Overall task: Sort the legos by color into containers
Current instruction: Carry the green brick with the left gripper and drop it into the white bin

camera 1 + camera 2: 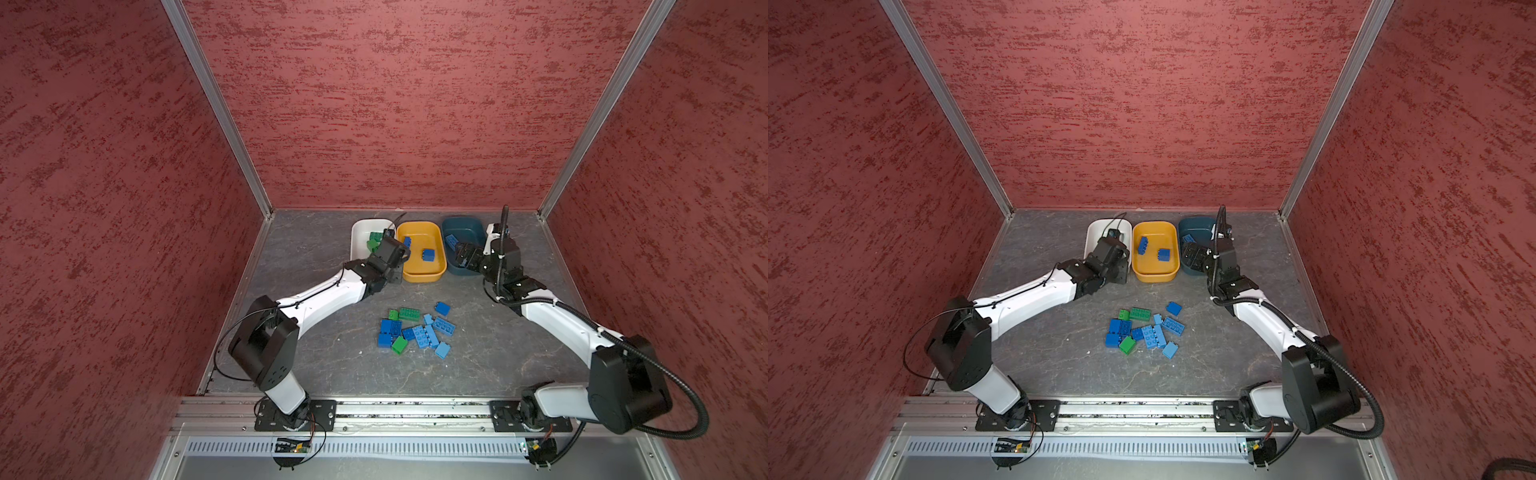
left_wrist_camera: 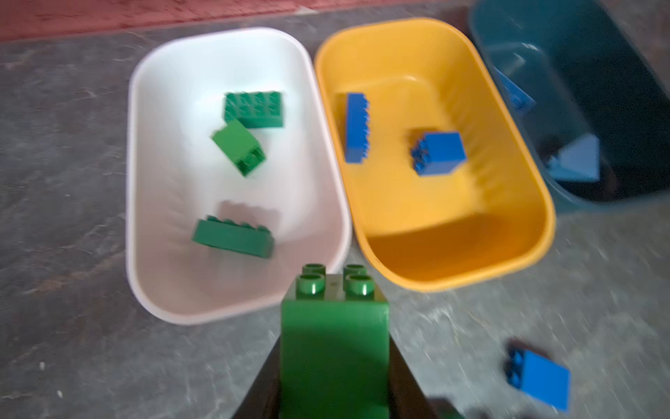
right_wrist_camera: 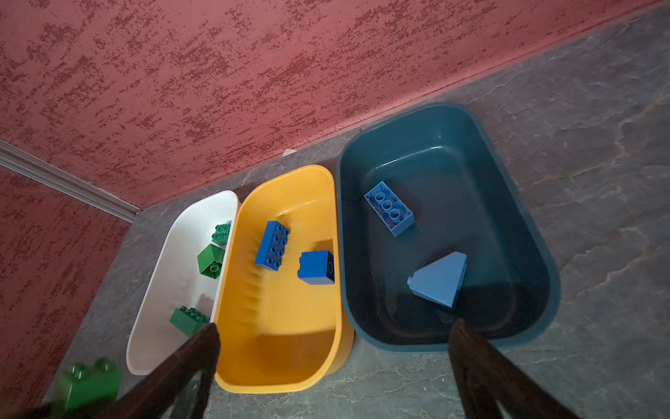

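The white container holds green legos and lies outward of my left gripper. I need to move outward over its bottom and release the green lego.
My left gripper (image 2: pixel 335 337) is shut on a green lego (image 2: pixel 335 348), studs forward, just short of the white container's (image 2: pixel 134 181) near end. That container holds three green legos. The yellow container (image 1: pixel 419 272) holds two dark blue ones. The teal container (image 3: pixel 453 181) has a light blue brick (image 3: pixel 389 208) and a light blue wedge (image 3: pixel 438 279). My right gripper (image 3: pixel 333 337) stands open and empty over the near ends of the yellow and teal containers. Several green, dark blue and light blue legos (image 1: pixel 415 330) lie loose mid-table.
The three containers stand side by side against the red back wall (image 1: pixel 415 104). One dark blue brick (image 1: pixel 442 308) lies apart from the pile, toward the containers. Red side walls close in the grey table, and an aluminium rail (image 1: pixel 415 409) runs along its front.
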Motion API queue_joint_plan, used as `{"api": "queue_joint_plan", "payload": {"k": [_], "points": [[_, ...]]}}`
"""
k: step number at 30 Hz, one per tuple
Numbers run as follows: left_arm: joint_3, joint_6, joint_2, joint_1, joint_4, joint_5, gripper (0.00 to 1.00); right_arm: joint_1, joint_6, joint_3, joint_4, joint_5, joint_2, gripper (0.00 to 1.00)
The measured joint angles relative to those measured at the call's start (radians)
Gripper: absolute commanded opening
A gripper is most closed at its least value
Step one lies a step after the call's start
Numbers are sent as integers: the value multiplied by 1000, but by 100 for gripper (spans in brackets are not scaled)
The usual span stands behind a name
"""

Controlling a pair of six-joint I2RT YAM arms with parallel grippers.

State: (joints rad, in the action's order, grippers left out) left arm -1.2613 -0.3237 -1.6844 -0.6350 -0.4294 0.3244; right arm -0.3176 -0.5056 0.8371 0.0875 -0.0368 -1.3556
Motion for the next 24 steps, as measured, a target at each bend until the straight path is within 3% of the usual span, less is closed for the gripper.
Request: {"api": "queue_joint_plan", "payload": {"k": [3,9,13,16,24], "points": [[-125,-21,-119,73,-55,-17,27,-1,0,0,-1,8,0,99],[-293,-48,-320,149,-110,-172,34,-1,-2,0,-1,18,0,99],[-376,-54,-388,166,-142,-229,66,-1,-7,0,-2,24,0,99],[-384,-61,-373,167,-146,-260,84,-1,-7,0,-3,27,-1,99],[-201,-60,-167,139,-122,-293,99,-1,12,-23,-6,124,-2,98]]}}
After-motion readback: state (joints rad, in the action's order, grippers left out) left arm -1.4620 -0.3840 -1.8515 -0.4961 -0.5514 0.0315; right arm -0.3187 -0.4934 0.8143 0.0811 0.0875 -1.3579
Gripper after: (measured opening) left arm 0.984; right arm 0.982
